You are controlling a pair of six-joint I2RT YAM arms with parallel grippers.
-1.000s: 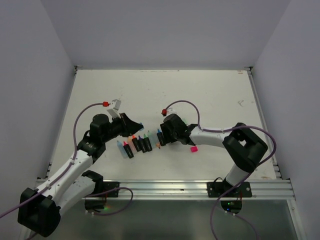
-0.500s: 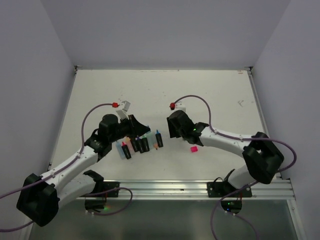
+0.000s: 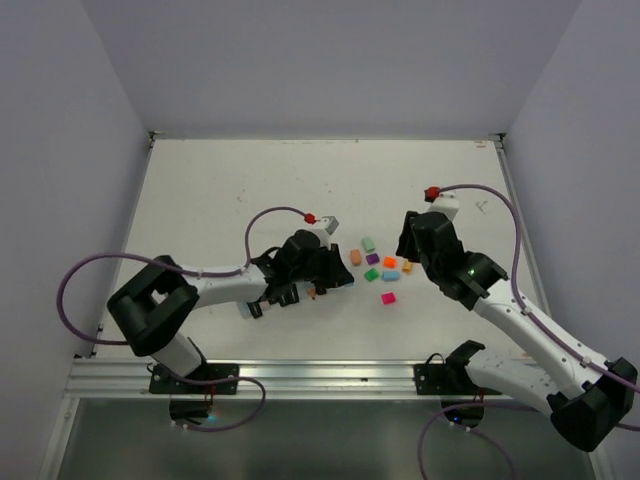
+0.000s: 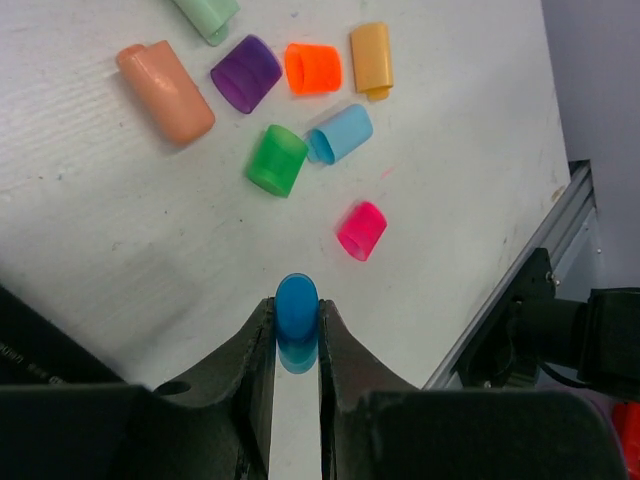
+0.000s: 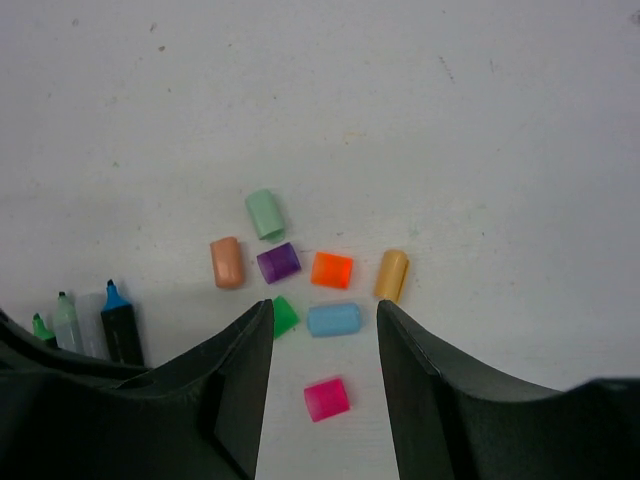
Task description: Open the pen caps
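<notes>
I will next move my left gripper over, lower it and let go of the blue cap (image 4: 297, 303), because bare tabletop (image 4: 318, 246) beside the pink cap is below it, to its right in the top view.
My left gripper (image 4: 297, 318) is shut on a blue pen cap (image 4: 297, 303), held just above the table near a cluster of loose caps. In the top view the left gripper (image 3: 338, 279) sits just left of that cluster. The cluster has peach (image 4: 165, 92), mint (image 4: 205, 14), purple (image 4: 246, 87), orange (image 4: 313, 68), yellow-orange (image 4: 371, 60), green (image 4: 277, 160), cyan (image 4: 338, 133) and pink (image 4: 362, 230) caps. My right gripper (image 5: 323, 312) is open and empty, above the cyan cap (image 5: 333, 319) and pink cap (image 5: 326, 398); in the top view the right gripper (image 3: 411, 247) sits right of the cluster.
Uncapped pens (image 5: 120, 328) with black and pale bodies lie in a row left of the caps, partly under my left arm (image 3: 262, 300). The table's metal front rail (image 3: 330, 378) runs along the near edge. A white wall edge (image 3: 515, 220) bounds the right side.
My left gripper has swung right to the cluster and holds a blue cap. My right arm has pulled back to the right. Several loose caps that my right arm hid are now in view.
</notes>
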